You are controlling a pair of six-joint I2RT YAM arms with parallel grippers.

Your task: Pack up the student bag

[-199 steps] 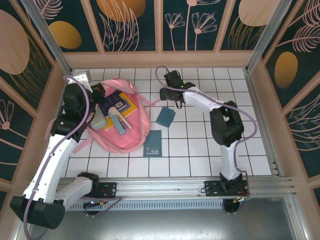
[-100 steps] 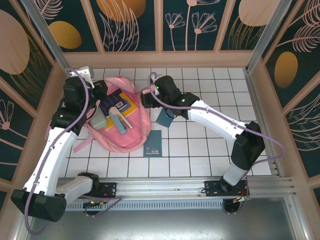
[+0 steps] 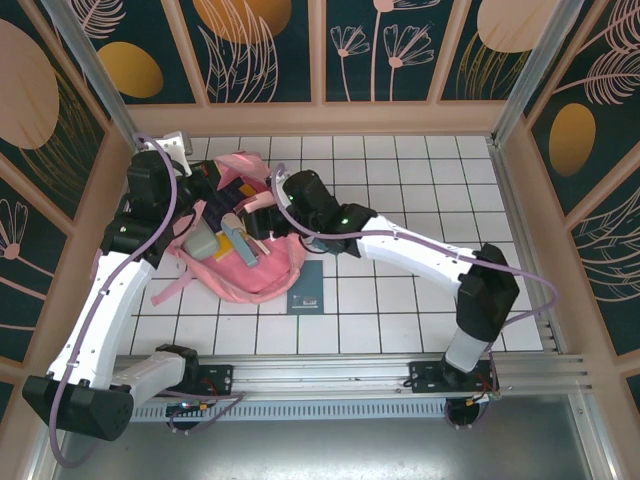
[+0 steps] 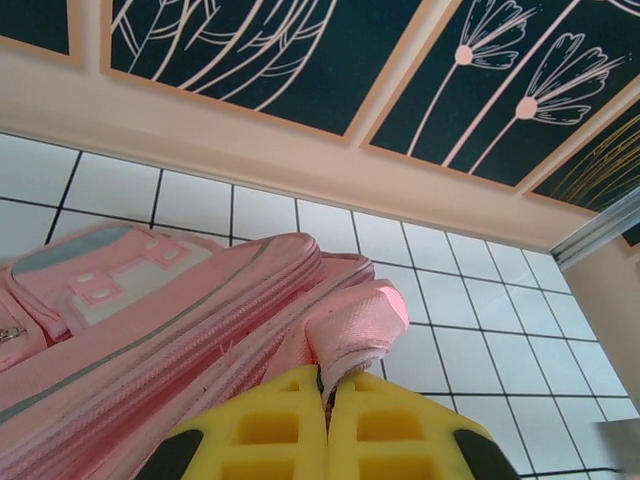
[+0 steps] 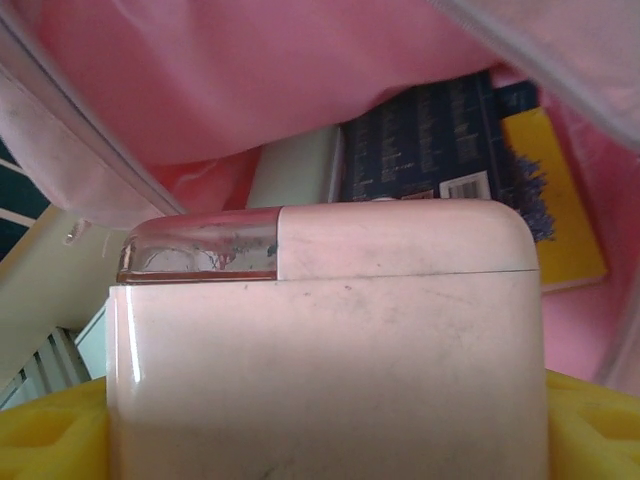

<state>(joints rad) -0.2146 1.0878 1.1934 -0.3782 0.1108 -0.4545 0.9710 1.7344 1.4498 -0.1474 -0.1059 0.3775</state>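
I will next move my right gripper down and outward inside the bag point(image 3: 255, 275) and let go of the box over the dark blue book point(image 3: 228, 195), because the book is below and outward of my gripper.
The student bag point(image 3: 255, 275) is a big pink backpack lying open at the left of the tiled table. My left gripper point(image 3: 208, 183) is shut on a fold of its pink top fabric point(image 4: 355, 320) and holds it raised. My right gripper point(image 3: 262, 203) is at the bag's mouth, shut on a pale pinkish-white box point(image 5: 330, 330) with a clear end. Its yellow fingers point(image 5: 40, 430) show at the box's lower corners. Inside the bag lie a dark blue and yellow book point(image 5: 420, 150), a mint-green pencil case point(image 3: 200, 243) and a grey-blue oblong item point(image 3: 240, 245).
A teal notebook point(image 3: 306, 287) lies flat on the tiles just right of the bag's near end. A pink strap point(image 3: 165, 292) trails toward the left wall. The grey-white camera mount on my left gripper is near the back left corner. Patterned walls close in three sides.
My right arm has swung left from the table's middle to the bag's mouth, carrying the box. The left gripper has kept hold of the bag's top edge, and the bag has bunched up.
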